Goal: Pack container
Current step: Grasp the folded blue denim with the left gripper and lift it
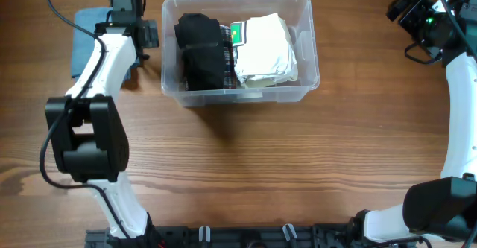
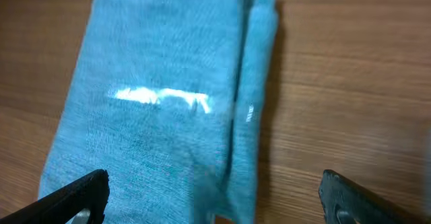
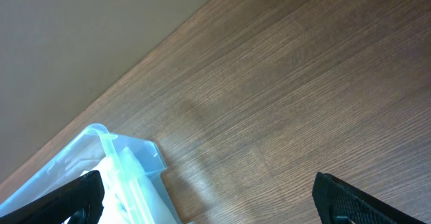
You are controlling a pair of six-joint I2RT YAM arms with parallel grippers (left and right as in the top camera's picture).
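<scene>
The folded edge of the blue cloth (image 2: 238, 183) is below my left gripper, between its open fingers. My left gripper will move down over it next and close on it.
The clear plastic container (image 1: 311, 51) stands at the table's back middle. It holds a folded black cloth (image 1: 200, 51), a folded white cloth (image 1: 264, 48) and a green-labelled item (image 1: 238, 33) between them. Its corner also shows in the right wrist view (image 3: 138, 157). A folded blue cloth (image 1: 86, 39) lies on the wood left of the container, filling about the left half of the left wrist view (image 2: 161, 103). My left gripper (image 2: 212, 197) is open just above the blue cloth, its fingers spread either side of the cloth's folded edge. My right gripper (image 3: 209, 200) is open and empty, far right of the container.
The wooden table (image 1: 283, 166) runs forward of the container. The left arm (image 1: 100, 62) stretches from the front left up to the blue cloth. The right arm (image 1: 462, 91) stands along the right edge. A pale wall (image 3: 81, 35) lies beyond the table's far edge.
</scene>
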